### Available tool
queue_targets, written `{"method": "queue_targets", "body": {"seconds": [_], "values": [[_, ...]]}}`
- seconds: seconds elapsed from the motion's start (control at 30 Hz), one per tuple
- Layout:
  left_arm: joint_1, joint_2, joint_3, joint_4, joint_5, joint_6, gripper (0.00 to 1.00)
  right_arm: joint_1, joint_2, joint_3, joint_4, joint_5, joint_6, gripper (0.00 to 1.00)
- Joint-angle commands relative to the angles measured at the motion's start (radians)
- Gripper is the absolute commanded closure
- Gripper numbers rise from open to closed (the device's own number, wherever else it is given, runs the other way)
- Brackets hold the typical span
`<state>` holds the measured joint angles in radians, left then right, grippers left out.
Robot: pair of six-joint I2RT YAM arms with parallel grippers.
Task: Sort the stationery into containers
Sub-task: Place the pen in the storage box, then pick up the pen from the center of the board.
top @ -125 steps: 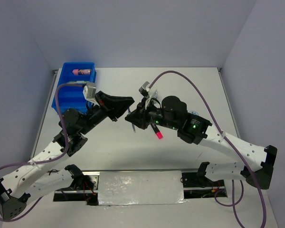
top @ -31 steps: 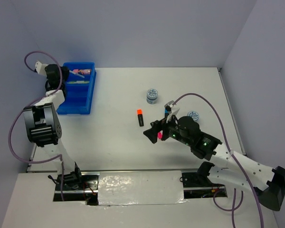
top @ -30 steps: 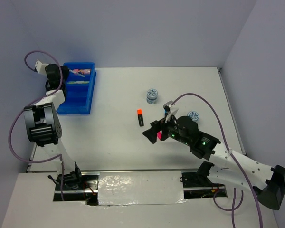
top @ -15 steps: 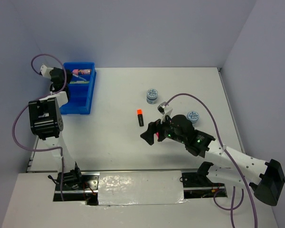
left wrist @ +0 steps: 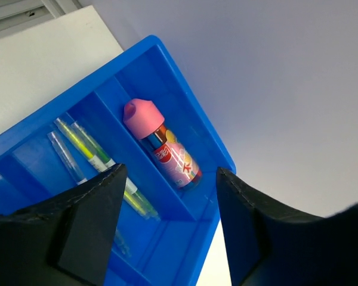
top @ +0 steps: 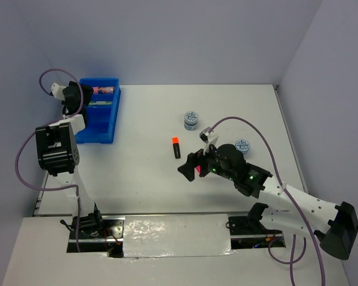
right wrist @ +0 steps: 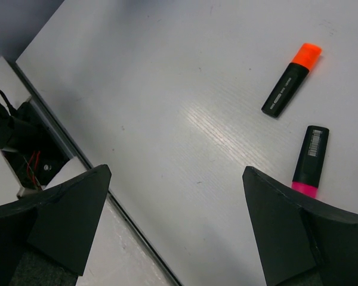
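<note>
My right gripper should tip and lower toward the right in its wrist view onto the black body by the pink cap (right wrist: 308, 170), as it lies to that side.
The blue tray (top: 98, 128) stands at the table's far left. In the left wrist view its end compartment holds a pink cylinder (left wrist: 161, 152), and thin pens (left wrist: 98, 161) lie in the compartment beside it. My left gripper (top: 83, 100) (left wrist: 170, 173) hovers open over the tray (left wrist: 185, 232), with nothing between its fingers. An orange-capped marker (top: 176, 147) (right wrist: 291, 79) and a pink-capped marker (top: 198, 172) (right wrist: 310, 161) lie mid-table. My right gripper (top: 185, 168) (right wrist: 176, 171) hangs open above bare table just beside them. Two patterned discs (top: 191, 119) (top: 243, 145) sit further right.
The table's near edge with a metal rail and wiring (right wrist: 24, 137) shows under the right gripper. The right arm's purple cable (top: 250, 122) arcs over the discs. Grey walls close in the table on the left, back and right.
My left gripper has opened over the tray, and the pen it carried now lies in a compartment. The right arm has shifted slightly left near the markers, still open.
</note>
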<state>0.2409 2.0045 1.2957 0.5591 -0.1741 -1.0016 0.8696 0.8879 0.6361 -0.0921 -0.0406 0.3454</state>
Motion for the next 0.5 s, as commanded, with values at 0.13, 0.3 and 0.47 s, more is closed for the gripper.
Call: {"method": "queue_targets", "body": {"seconds": [0.13,0.3,0.47], "values": [[-0.002,-0.212,0.079,-0.265,-0.045,0.011,0.08,-0.078,0.045,0.077,-0.087,0.063,-0.013,0.00],[-0.028,-0.338,0.224,-0.551,-0.076,0.063,0.01,-0.129,0.137,0.120,-0.192,0.088,-0.057,0.00],[-0.054,-0.397,0.360,-0.974,0.066,0.124,0.01,-0.169,0.291,0.224,-0.317,0.096,-0.144,0.07]]}}
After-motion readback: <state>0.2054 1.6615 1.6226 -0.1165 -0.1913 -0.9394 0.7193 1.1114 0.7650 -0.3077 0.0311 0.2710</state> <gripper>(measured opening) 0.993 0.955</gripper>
